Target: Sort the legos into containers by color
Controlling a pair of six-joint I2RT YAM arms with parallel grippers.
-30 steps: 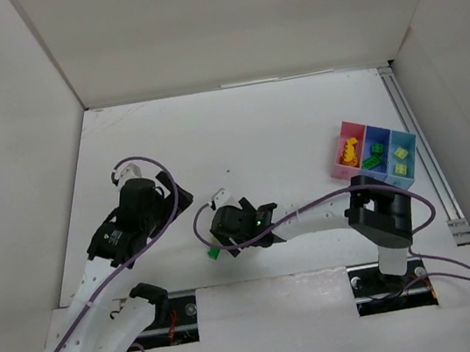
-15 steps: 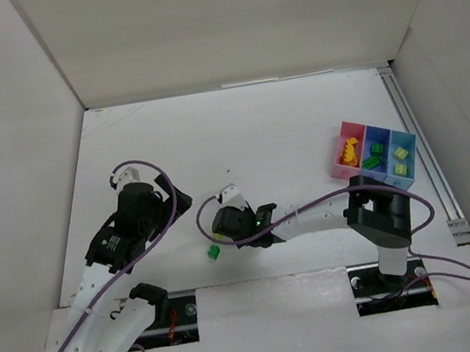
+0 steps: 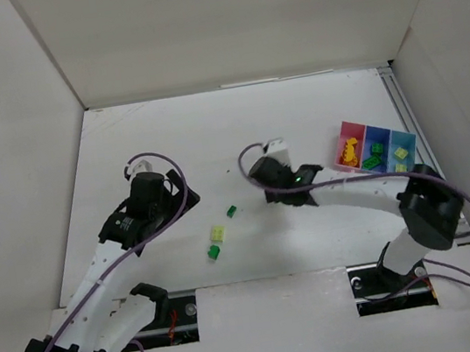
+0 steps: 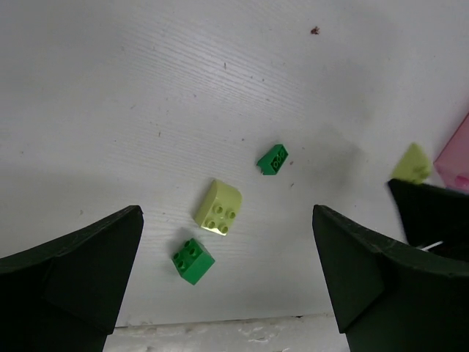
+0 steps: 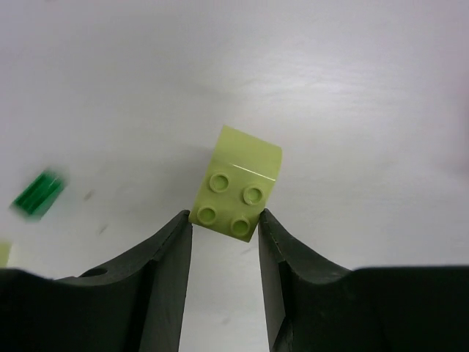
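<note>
The light blue bin [image 3: 402, 152] is to the right in the top view, past the dark blue bin. I will swing my right gripper over it with the brick.
My right gripper [image 5: 225, 218] is shut on a pale yellow-green brick [image 5: 238, 192], studs facing the camera, held above the table. In the top view this gripper [image 3: 258, 169] is left of the containers [image 3: 376, 155]; the brick is hidden there. The pink bin [image 3: 344, 161] holds orange-yellow pieces, the dark blue bin [image 3: 383, 136] dark green ones, the light blue bin [image 3: 411, 148] pale ones. On the table lie a small dark green brick [image 3: 231, 211], a pale yellow-green brick [image 3: 218, 232] and a green brick [image 3: 214, 252]. My left gripper [image 4: 226, 211] is open and empty, above them.
White walls enclose the table on the left, back and right. A metal rail [image 3: 415, 136] runs along the right side beside the bins. The front edge of the table [image 4: 220, 323] lies just below the green brick [image 4: 193, 259].
My right gripper has moved up and right toward the bins with the pale brick, uncovering the loose bricks. My left gripper has shifted slightly up and right.
</note>
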